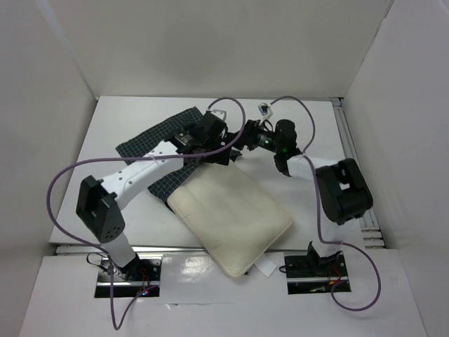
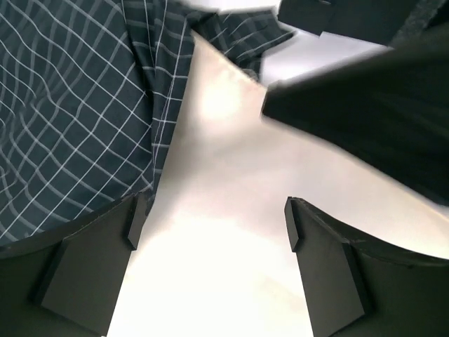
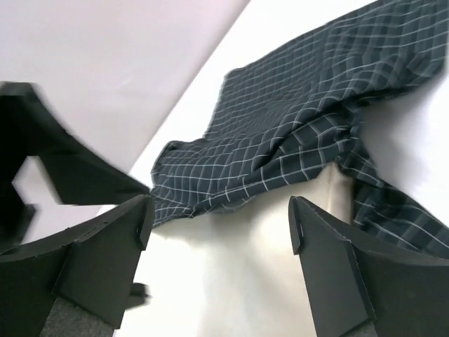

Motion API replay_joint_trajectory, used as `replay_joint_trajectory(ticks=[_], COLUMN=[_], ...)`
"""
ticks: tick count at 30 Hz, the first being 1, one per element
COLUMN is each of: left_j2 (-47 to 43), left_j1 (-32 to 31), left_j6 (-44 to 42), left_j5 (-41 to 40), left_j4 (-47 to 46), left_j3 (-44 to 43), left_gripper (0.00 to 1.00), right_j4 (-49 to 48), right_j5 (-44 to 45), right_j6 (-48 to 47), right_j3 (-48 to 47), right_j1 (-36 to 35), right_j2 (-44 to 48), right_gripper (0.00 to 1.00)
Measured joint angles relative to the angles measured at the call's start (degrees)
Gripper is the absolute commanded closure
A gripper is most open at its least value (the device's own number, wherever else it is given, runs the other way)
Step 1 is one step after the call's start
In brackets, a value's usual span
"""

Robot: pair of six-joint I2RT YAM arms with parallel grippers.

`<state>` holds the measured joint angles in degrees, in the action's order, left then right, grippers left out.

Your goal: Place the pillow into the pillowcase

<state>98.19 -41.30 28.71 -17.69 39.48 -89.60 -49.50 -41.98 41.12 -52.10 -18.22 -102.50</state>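
I will next move my left gripper back and down onto the pillow's top near its far corner (image 1: pixel 225 182), because that part of the pillow is below the gripper and still outside the pillowcase (image 1: pixel 151 140).
The cream pillow (image 1: pixel 231 217) lies slantwise on the white table, its far corner tucked at the mouth of the dark checked pillowcase (image 1: pixel 151 140). The pillowcase is spread at the back left, partly under the left arm. Both grippers meet over that far corner. My left gripper (image 2: pixel 210 217) is open above the pillow (image 2: pixel 224 281), with the pillowcase (image 2: pixel 70 105) to its left and nothing between its fingers. My right gripper (image 3: pixel 221 225) is also open over the pillow (image 3: pixel 231 288), just short of the pillowcase's (image 3: pixel 280 133) edge. In the top view the grippers (image 1: pixel 217 151) (image 1: pixel 237 144) nearly touch.
White walls close in the table on three sides. Purple cables (image 1: pixel 63 182) loop from both arms. A small tag (image 1: pixel 264 109) lies by the pillow's near corner. The right arm's dark body (image 2: pixel 372 119) crowds the left wrist view's upper right.
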Motion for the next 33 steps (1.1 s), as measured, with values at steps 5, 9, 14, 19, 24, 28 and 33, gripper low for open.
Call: replay_joint_trajectory(ticks=[5,9,14,19,24,28,33], left_j2=[-4.61,-0.35,7.37,13.42,15.54,15.19,12.11], left_j1=[-1.49,-4.52,-6.97,-5.84,-0.07,3.04,3.23], left_j6=[0.02,0.52,2.36,3.85,5.42,5.57,2.6], left_j5=[0.87,1.03,3.45,4.42,9.53,10.14,9.4], left_j4=[-0.76,0.66,0.74,0.76,0.83,-0.42,-2.56], left_j3=[1.01,1.01,2.56,1.29,-1.7,-1.33,1.51], left_gripper=[0.0,0.0,0.09,0.39,1.0,1.0,1.0], right_j4=[19.58,34.42,44.09,47.41,47.15,47.8,44.68], right_j5=[5.18,9.27,11.76,10.58,10.21,11.23,10.67], right_j6=[-7.87,-11.39,-13.77,-15.63,-17.18,-18.62,-23.02], right_j3=[-0.76,-0.04,3.23,3.8,2.82,-6.29,-18.18], right_j1=[1.57,3.89,4.5,5.01,5.14,5.14,4.76], right_j2=[8.68,8.83,8.72,7.32,4.61,-3.23,-12.39], right_gripper=[0.09,0.14,0.17,0.17,0.17,0.17,0.16])
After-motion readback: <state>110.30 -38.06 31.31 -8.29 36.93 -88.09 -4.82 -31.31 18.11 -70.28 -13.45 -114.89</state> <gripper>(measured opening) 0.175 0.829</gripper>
